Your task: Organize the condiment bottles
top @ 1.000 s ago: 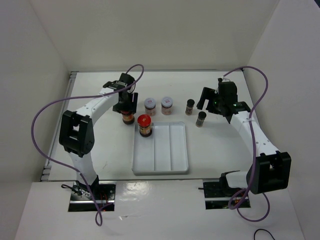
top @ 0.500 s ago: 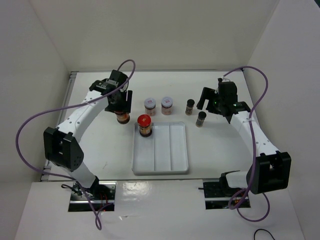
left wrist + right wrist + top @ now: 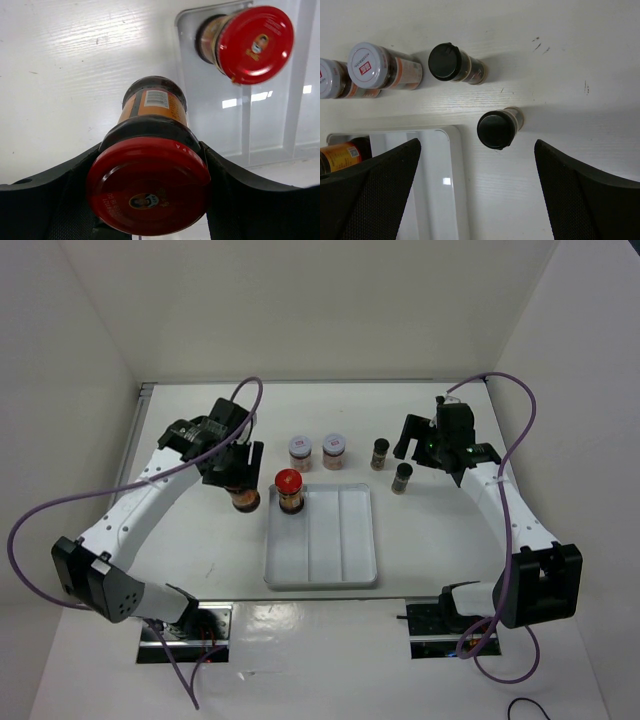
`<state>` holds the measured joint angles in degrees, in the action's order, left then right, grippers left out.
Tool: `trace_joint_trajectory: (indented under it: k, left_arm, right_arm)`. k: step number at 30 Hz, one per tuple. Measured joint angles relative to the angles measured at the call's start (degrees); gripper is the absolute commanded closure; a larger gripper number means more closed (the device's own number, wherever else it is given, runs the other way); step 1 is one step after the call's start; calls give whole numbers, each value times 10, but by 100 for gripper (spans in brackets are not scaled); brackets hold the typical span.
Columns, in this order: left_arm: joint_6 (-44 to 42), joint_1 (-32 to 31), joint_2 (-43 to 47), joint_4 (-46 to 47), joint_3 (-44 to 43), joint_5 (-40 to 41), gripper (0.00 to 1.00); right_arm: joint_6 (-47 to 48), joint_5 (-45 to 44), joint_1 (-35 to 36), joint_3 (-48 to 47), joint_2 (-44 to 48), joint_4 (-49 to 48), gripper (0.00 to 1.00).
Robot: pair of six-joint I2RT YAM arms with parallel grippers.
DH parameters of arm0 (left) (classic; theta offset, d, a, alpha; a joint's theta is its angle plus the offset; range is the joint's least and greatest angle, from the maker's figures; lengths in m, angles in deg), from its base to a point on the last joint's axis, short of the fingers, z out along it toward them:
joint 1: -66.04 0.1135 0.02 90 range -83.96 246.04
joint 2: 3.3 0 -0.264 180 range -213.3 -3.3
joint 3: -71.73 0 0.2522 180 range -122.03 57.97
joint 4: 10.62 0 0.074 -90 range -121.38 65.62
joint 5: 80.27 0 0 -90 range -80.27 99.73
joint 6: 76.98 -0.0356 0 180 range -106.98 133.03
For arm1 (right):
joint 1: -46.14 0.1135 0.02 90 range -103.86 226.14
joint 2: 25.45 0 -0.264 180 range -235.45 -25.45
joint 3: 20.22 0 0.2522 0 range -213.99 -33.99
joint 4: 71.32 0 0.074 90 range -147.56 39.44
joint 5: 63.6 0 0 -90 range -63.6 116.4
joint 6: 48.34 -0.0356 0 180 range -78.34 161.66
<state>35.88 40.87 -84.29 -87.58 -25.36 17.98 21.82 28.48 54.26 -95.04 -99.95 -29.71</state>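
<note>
The robot's left gripper will next move back, to the right in the top view and down, and release its jar on the bare bottom of the tray, because the matching jar stands just beyond.
My left gripper is shut on a red-lidded jar with brown contents, held upright well above the table, left of the white tray. In the top view this held jar hangs under the left gripper. The other red-lidded jar stands at the far end of the tray's left compartment. Two white-lidded jars and two black-capped jars stand on the table beyond the tray. My right gripper hovers open over the nearer black-capped jar, holding nothing.
The tray has three long compartments; the middle and right ones hold nothing. White walls close in the table on the left, back and right. Purple cables loop from both arms.
My left arm has carried the red-lidded jar toward the near side and a little left, alongside the tray's far-left corner. The right arm has not moved.
</note>
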Motion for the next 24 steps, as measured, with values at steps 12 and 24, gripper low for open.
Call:
trace_joint_trajectory:
  k: [12, 24]
  left_arm:
    - [0, -84, 14, -7, 12, -37, 64]
    - [16, -143, -11, 33, 25, -50, 64]
  right_arm:
    - [0, -9, 0, 0, -2, 0, 1]
    - [0, -14, 0, 0, -12, 0, 1]
